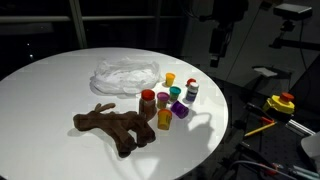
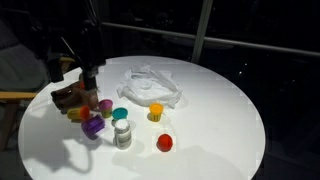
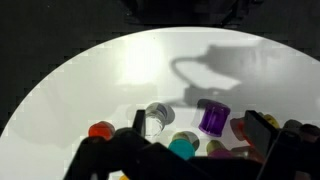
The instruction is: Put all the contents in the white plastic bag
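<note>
My gripper will move outward and down over the orange bottle [image 1: 170, 78] beside the white plastic bag [image 1: 125, 74], because that bottle is below and outward of my gripper.
The white plastic bag [image 1: 125, 74] [image 2: 150, 86] lies crumpled and flat on the round white table [image 1: 50, 90]. In front of it the brown plush toy [image 1: 114, 126] [image 2: 70, 100] lies on its side. Small jars stand beside it: orange [image 1: 170, 79] [image 2: 155, 111], teal [image 1: 175, 93] [image 2: 120, 115], purple [image 1: 180, 108] [image 2: 93, 126] [image 3: 213, 116], a white-lidded white one [image 1: 191, 89] [image 2: 122, 133] [image 3: 157, 118]. My gripper [image 1: 220, 42] [image 2: 88, 72] [image 3: 200, 128] hangs open above the jars, holding nothing.
A yellow and red device [image 1: 281, 104] sits on a dark stand off the table's edge. A wooden chair edge [image 2: 12, 97] shows beside the table. The surroundings are dark, with black stands behind the table.
</note>
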Available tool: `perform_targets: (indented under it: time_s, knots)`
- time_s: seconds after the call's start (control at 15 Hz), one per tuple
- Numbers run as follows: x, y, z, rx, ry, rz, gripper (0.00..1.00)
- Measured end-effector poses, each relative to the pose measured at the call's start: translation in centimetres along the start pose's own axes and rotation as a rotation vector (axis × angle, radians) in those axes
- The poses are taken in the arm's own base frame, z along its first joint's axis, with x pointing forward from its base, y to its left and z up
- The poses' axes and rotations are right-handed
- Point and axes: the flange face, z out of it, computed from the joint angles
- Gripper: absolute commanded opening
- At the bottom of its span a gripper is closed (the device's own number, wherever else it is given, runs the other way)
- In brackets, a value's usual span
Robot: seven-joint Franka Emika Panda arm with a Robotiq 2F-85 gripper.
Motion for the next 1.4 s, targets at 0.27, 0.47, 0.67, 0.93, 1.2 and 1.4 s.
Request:
perform_targets:
  time_s: [0.27, 0.47, 0.67, 0.93, 1.2, 1.4]
  knots:
    - [2.8, 2.0, 4.5, 0.029, 0.049, 0.038, 1.00]
    - [4.9, 3.1, 6.9, 0.022, 0.093, 0.069, 1.00]
    - [7.0, 3.8, 8.8, 0.019, 0.107, 0.103, 1.00]
    - [9.8, 4.7, 10.9, 0.017, 0.100, 0.147, 1.00]
    - [12.6, 6.3, 12.2, 0.002, 0.108, 0.214, 1.00]
    - [14.6, 7.3, 12.5, -0.007, 0.127, 0.261, 1.00]
